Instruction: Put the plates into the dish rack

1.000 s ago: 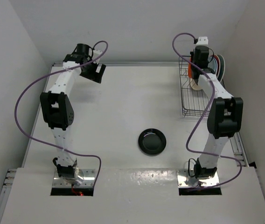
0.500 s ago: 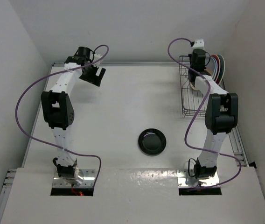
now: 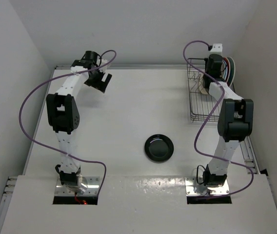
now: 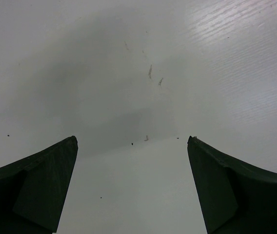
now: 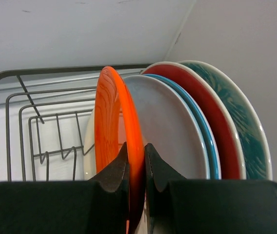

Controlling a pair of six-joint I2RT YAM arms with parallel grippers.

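Observation:
My right gripper moves down toward the wire slots beside the white plate next and releases the orange plate's rim, since the orange plate (image 5: 110, 114) stands upright like its neighbours.
My right gripper (image 5: 136, 148) is shut on the rim of the small orange plate (image 5: 110, 114), which stands on edge inside the dish rack (image 5: 11, 100). Right of it stand a white plate, a blue plate (image 5: 175, 131), a red plate (image 5: 214, 124) and a teal-patterned one (image 5: 243, 134). From above, the right gripper (image 3: 209, 80) hangs over the rack's (image 3: 195, 105) far end, hiding the orange plate. A small glossy black plate (image 3: 159, 147) lies flat mid-table. My left gripper (image 3: 102, 84) is open at the far left, over bare table (image 4: 128, 97).
The rack sits in the table's far right corner, close to the back and right walls. Several empty wire slots (image 5: 55, 136) stand left of the orange plate. Purple cables (image 3: 29, 105) loop beside both arms.
The right gripper has shifted slightly right and down over the rack, still holding the orange plate. The left gripper has drifted a little to the right.

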